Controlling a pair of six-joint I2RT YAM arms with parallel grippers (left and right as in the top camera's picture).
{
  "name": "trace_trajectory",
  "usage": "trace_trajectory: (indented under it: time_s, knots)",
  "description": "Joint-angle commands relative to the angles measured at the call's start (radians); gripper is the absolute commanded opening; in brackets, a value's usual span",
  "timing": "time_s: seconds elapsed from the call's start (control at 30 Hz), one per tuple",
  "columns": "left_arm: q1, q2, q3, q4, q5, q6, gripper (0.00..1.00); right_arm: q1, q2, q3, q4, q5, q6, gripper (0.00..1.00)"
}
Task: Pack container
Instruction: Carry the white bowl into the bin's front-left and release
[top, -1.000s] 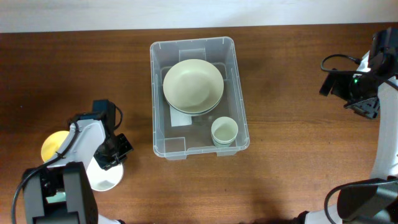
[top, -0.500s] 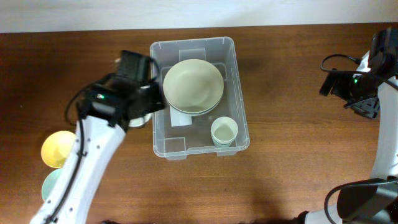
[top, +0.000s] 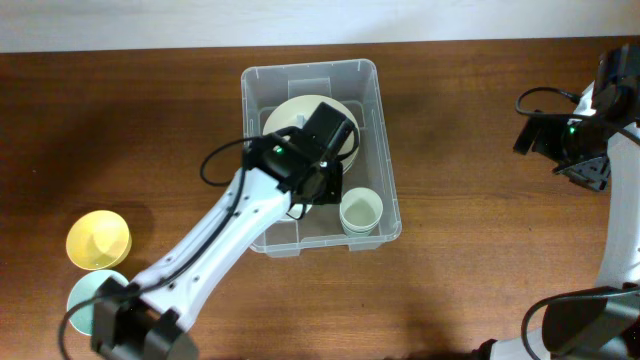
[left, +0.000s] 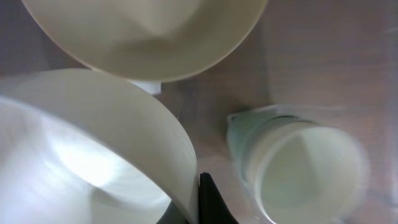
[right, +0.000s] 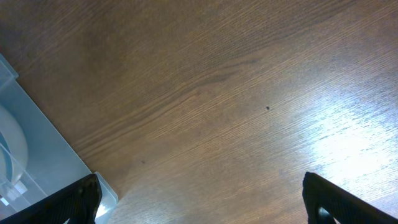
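Note:
My left gripper will next lower the white bowl toward the bottom of the bin. It will then let go of the white bowl's rim next to the cream bowls and the cup (top: 361, 211).
The container (top: 310, 68) is a large clear bin at the table's middle; its corner also shows in the right wrist view (right: 37, 168). Inside it lie stacked cream bowls (top: 295, 118) and a pale green cup (top: 361, 211). My left gripper (top: 322, 180) reaches over the bin and is shut on the rim of a white bowl (left: 81, 137), held well above the bin floor, in front of the cream bowl (left: 149, 31) and left of the cup (left: 298, 168). The arm hides the white bowl in the overhead view. My right gripper (right: 205, 205) is open and empty over bare table, right of the bin.
A yellow bowl (top: 97, 240) and a pale green bowl (top: 95, 300) sit on the table at the front left. The right arm (top: 575, 150) stands at the far right edge. The table is dark wood.
My left arm has lifted the white bowl from the front left of the table and swung right, into the container. The right arm has not moved.

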Motion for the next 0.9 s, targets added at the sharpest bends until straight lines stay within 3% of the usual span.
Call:
trace_trajectory:
  time_s: [0.0, 0.27, 0.53, 0.67, 0.77, 0.87]
  knots:
    - [-0.002, 0.068, 0.003, -0.032, 0.021, -0.019, 0.01, -0.005, 0.003, -0.006, 0.0, 0.013, -0.006, 0.99]
    - [-0.002, 0.158, 0.003, -0.075, 0.047, -0.018, 0.04, -0.005, 0.003, -0.006, 0.0, 0.013, -0.006, 0.99]
    - [0.015, 0.139, 0.011, -0.087, 0.038, -0.014, 0.33, -0.005, 0.003, -0.006, 0.0, 0.013, -0.006, 0.99]
    - [0.081, 0.052, 0.05, -0.145, -0.059, -0.014, 0.49, -0.005, 0.003, -0.006, 0.0, 0.013, -0.006, 0.99]
    - [0.173, -0.068, 0.069, -0.172, -0.15, -0.014, 0.66, -0.005, 0.003, -0.006, 0.0, 0.013, -0.006, 0.99]
    - [0.317, -0.185, 0.069, -0.172, -0.179, -0.004, 0.72, -0.005, 0.003, -0.006, 0.0, 0.013, -0.006, 0.99]
